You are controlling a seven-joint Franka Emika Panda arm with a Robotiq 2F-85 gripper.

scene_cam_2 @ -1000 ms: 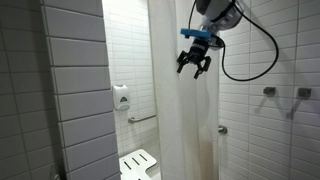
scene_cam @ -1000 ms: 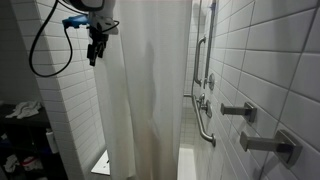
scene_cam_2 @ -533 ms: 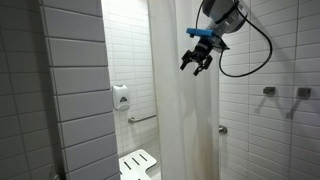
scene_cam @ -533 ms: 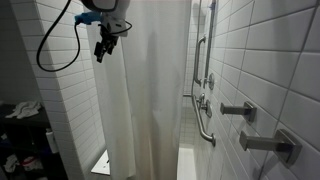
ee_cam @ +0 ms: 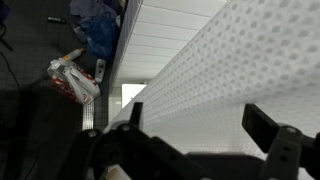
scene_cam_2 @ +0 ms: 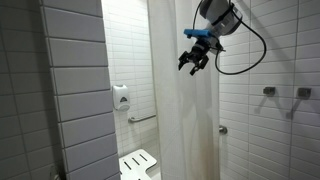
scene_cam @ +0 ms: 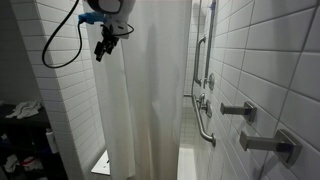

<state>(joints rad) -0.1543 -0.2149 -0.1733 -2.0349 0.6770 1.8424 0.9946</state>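
Note:
The open fingers of my gripper need to come farther over the fabric, so next I need to move my gripper in toward the dotted white curtain (ee_cam: 196,110).
A white shower curtain (scene_cam: 150,100) hangs across the stall and shows in both exterior views (scene_cam_2: 185,120). My gripper (scene_cam: 102,50) is up high near the curtain's top edge, also seen in an exterior view (scene_cam_2: 193,63). Its jaws are open and hold nothing. In the wrist view the dotted white curtain fabric (ee_cam: 230,70) fills the space between the two black fingers (ee_cam: 200,125), close to them; I cannot tell whether they touch it.
White tiled walls surround the stall. Grab bars (scene_cam: 205,125) and taps (scene_cam: 238,110) are on the tiled wall. A soap dispenser (scene_cam_2: 121,97) and a white shower seat (scene_cam_2: 138,165) are inside. Clothes and bags (ee_cam: 85,60) lie on the floor outside.
My gripper has shifted a little along the curtain's top and is still moving. Its jaws stay open. The cable swung with the arm.

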